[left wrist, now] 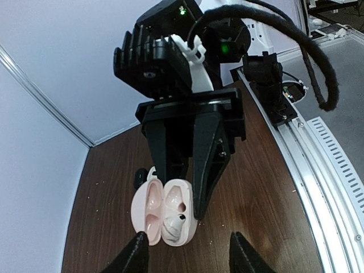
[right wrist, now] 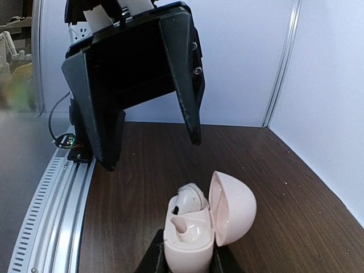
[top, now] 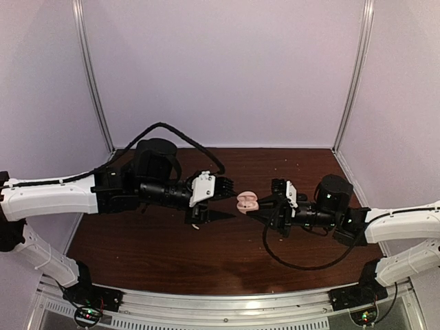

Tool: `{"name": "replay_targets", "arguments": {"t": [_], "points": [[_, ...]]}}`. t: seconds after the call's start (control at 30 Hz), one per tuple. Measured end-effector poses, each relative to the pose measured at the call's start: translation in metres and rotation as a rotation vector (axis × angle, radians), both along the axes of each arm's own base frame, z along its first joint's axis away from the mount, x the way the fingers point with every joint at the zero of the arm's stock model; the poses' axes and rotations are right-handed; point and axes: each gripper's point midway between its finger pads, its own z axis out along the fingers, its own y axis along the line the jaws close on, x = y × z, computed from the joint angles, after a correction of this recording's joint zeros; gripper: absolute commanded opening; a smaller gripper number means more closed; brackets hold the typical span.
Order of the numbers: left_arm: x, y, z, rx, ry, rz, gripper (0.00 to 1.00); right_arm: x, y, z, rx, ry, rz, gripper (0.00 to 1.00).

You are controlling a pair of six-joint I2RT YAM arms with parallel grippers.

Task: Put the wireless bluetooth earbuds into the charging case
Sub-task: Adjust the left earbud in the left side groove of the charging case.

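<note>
One socket of the charging case is empty, so my left gripper should next leave the charging case (top: 246, 202), turn its fingers down and lower onto the white earbud on the table.
The pink charging case (right wrist: 190, 244) stands open, its lid (right wrist: 233, 207) swung to the back. One whitish earbud (right wrist: 190, 199) sits in its far socket; the near socket is bare. My right gripper (right wrist: 189, 260) is shut on the case's base. The left wrist view shows the case (left wrist: 149, 207) with the earbud (left wrist: 173, 227) in it, held by the right gripper's fingers (left wrist: 207, 165). My left gripper (left wrist: 187, 242) is open and holds nothing, its tips just short of the case. From above, the left gripper (top: 232, 201) faces the case (top: 246, 202) and the right gripper (top: 254, 209). A small black rounded thing (left wrist: 140, 177) lies behind the case, partly hidden.
An aluminium rail (right wrist: 51, 199) runs along the table's near edge. White walls with metal corner posts (top: 350, 75) close off the brown table (top: 172, 254) at the back and sides. A black cable (top: 295, 265) loops below the right arm.
</note>
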Motion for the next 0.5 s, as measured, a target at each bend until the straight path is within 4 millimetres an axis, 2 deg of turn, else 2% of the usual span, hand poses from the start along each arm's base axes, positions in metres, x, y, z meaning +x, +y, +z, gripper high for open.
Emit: {"name": "replay_targets", "arguments": {"t": [0.27,0.5], "points": [[0.003,-0.006,-0.012,0.027,-0.003,-0.006,0.48,-0.002,0.002,0.0,0.004,0.014,0.018,0.0],[0.008,-0.008,-0.01,0.01,0.034,0.026,0.44,0.002,0.0,0.01,0.049,0.028,-0.001,0.0]]}}
